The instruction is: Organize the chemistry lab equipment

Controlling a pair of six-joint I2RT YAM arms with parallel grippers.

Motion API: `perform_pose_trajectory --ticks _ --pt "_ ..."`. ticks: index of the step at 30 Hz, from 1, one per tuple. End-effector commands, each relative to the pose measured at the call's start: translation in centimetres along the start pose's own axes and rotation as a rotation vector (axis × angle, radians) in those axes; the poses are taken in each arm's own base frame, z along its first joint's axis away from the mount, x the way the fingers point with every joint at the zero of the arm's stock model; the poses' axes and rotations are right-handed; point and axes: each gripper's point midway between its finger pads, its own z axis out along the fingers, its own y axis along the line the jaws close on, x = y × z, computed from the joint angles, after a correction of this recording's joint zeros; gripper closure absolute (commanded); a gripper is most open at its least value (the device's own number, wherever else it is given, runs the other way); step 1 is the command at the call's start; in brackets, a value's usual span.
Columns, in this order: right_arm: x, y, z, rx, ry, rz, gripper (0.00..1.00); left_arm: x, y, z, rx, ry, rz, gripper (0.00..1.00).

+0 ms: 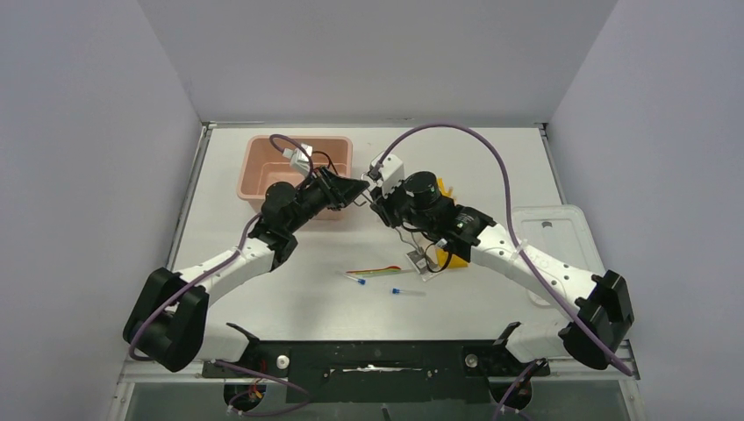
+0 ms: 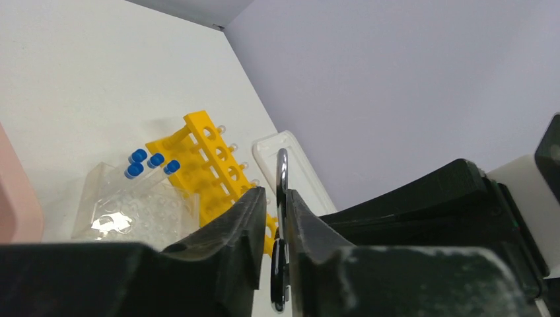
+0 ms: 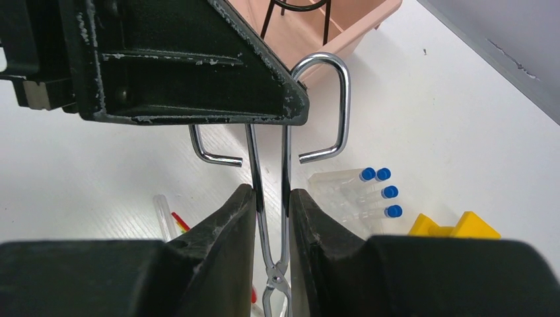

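Note:
The tongs (image 3: pixel 344 105) go left in the top view and down next, and my left gripper releases them. The open part of the pink tub's bottom lies below and to that side.
The metal tongs (image 3: pixel 344 105) hang in the air between both arms, to the right of the pink tub (image 1: pixel 263 171). My right gripper (image 3: pixel 272 195) is shut on their two thin arms just above the pivot. My left gripper (image 2: pixel 276 198) is closed round the tongs' (image 2: pixel 282 172) looped end: one pad touches the metal and a thin slit shows at the other. In the top view the left gripper (image 1: pixel 354 189) and right gripper (image 1: pixel 375 193) meet tip to tip. A black wire ring (image 3: pixel 267 23) stands in the tub.
A clear rack (image 2: pixel 132 205) with blue-capped tubes (image 2: pixel 148 162) lies beside the yellow holed rack (image 2: pixel 211 158). Coloured sticks (image 1: pixel 375 271) and two loose blue-capped tubes (image 1: pixel 356 280) lie near the table's front. The white lid (image 1: pixel 561 237) is at the right.

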Motion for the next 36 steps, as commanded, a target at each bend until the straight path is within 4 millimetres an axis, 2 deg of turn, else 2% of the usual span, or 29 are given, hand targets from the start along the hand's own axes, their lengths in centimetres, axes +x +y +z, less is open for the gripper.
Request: perform_pose_trajectory --ticks 1,3,7,8,12,13,15,19,21,24,28,30,36 --pt "-4.3 -0.5 -1.7 0.024 -0.135 -0.002 1.0 -2.1 -3.1 0.7 0.097 -0.063 0.034 0.93" --pt "-4.2 -0.6 -1.7 0.027 -0.133 -0.004 1.0 -2.0 -3.1 0.6 0.098 -0.059 0.034 1.0" --pt "-4.1 -0.8 -1.7 0.039 -0.132 -0.001 0.98 -2.6 -2.9 0.5 0.087 -0.079 0.029 1.0" --pt "-4.1 -0.8 -1.8 0.041 -0.131 -0.002 0.93 -2.9 -2.9 0.4 0.088 -0.086 0.03 1.0" --pt "-3.8 -1.1 -2.2 0.057 -0.127 0.001 0.51 -5.7 -2.6 -0.7 0.083 -0.167 0.002 1.0" --pt "-3.8 -1.3 -2.4 0.064 -0.129 0.002 0.45 -6.7 -2.5 -1.1 0.083 -0.192 0.0 1.0" --pt "-3.7 -1.6 -2.9 0.078 -0.128 0.004 0.39 -9.1 -2.2 -2.1 0.073 -0.236 0.006 1.0" --pt "-3.4 -2.5 -4.0 0.106 -0.133 0.011 0.35 -14.6 -1.9 -4.6 0.05 -0.325 0.051 1.0" --pt "-3.2 -3.2 -4.6 0.128 -0.141 0.021 0.34 -17.4 -0.9 -6.5 0.006 -0.382 0.074 1.0" --pt "-2.9 -4.3 -5.2 0.141 -0.148 0.037 0.34 -20.1 0.4 -8.6 -0.04 -0.427 0.111 1.0" --pt "-2.3 -5.1 -5.6 0.14 -0.145 0.049 0.35 -21.2 3.0 -9.7 -0.099 -0.438 0.182 1.0" --pt "-1.9 -5.3 -5.6 0.135 -0.138 0.053 0.38 -21.2 3.7 -9.5 -0.074 -0.423 0.225 1.0" --pt "-1.0 -5.7 -5.3 0.129 -0.12 0.051 0.39 -21.0 7.2 -9.2 -0.069 -0.424 0.201 1.0"
